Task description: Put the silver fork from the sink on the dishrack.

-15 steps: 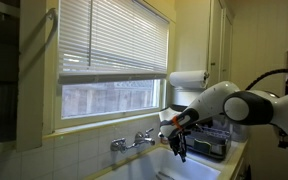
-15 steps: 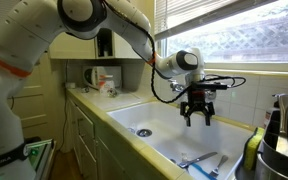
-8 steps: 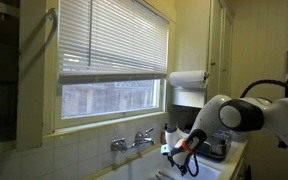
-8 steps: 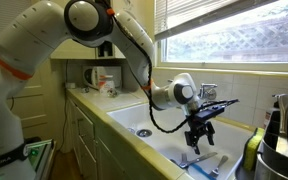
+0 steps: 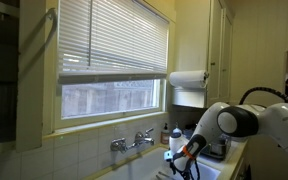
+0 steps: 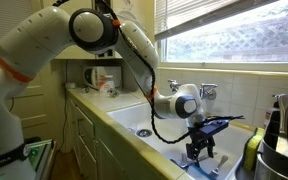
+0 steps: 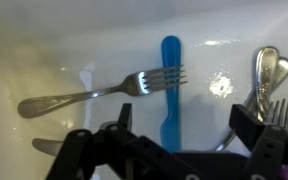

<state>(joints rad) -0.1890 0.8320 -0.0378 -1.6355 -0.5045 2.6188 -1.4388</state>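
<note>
The part of the blue utensil right beside the fork's teeth is still below and outward of my gripper's open fingers, so my gripper should next go down toward the bottom of the sink and a little outward, onto the blue utensil (image 7: 171, 90) there.
The silver fork (image 7: 89, 96) lies flat on the floor of the cream-white sink (image 7: 44, 50), tines to the right, touching a blue plastic utensil (image 7: 171, 90). My gripper (image 7: 184, 125) is open, low inside the basin, its fingers (image 7: 124, 115) still above the blue utensil and not yet around it. In both exterior views the gripper (image 6: 199, 152) (image 5: 184, 166) reaches down into the sink (image 6: 134, 118). The dark dishrack (image 5: 222, 150) stands on the counter behind my arm, mostly hidden.
More silverware (image 7: 266, 75) lies at the right of the basin and a knife (image 7: 44, 147) at the lower left. The faucet (image 5: 134, 140) is on the window side. A paper towel roll (image 5: 189, 78) hangs above. A dark holder with utensils (image 6: 282, 140) stands beside the sink.
My gripper has come down from above the sink into the basin, and now hangs just over the utensils on its floor.
</note>
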